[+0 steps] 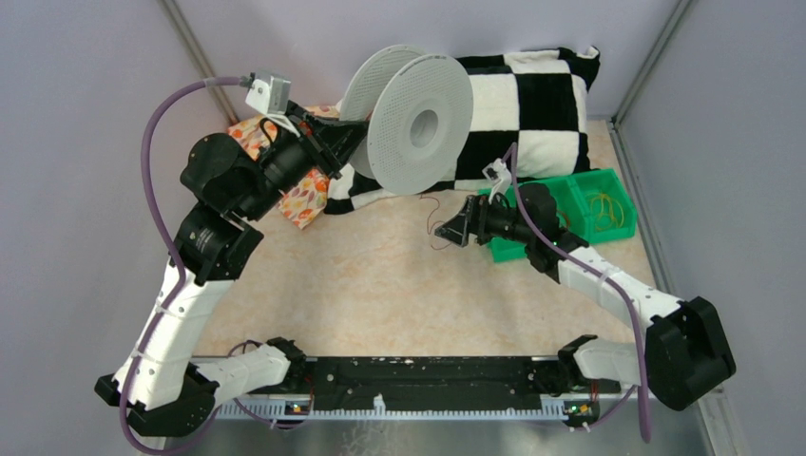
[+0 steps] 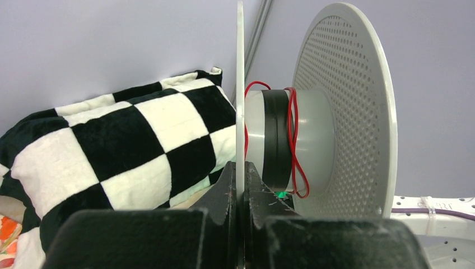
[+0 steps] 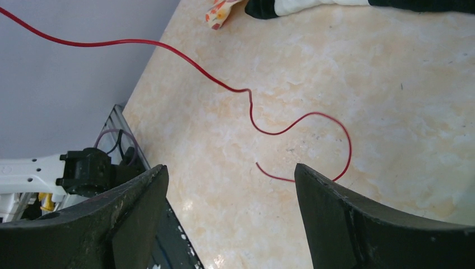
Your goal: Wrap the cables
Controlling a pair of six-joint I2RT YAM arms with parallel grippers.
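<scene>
My right gripper will move away from my base, past the loose curl, and onto the sharp bend in the thin red cable.
A grey perforated spool stands on edge at the back, held up off the table. My left gripper is shut on the rim of its near flange. A red cable loops around the spool's hub beside a black band. A thin red cable hangs from the spool in the air above the table. In the right wrist view its loose end dangles in a curl above the tabletop. My right gripper is open and empty just above that curl, with the loose end below the fingers.
A black-and-white checkered pillow lies behind the spool. A patterned orange cloth sits under the left arm. A green bin at the right holds yellow cables. The beige table has walls on three sides.
</scene>
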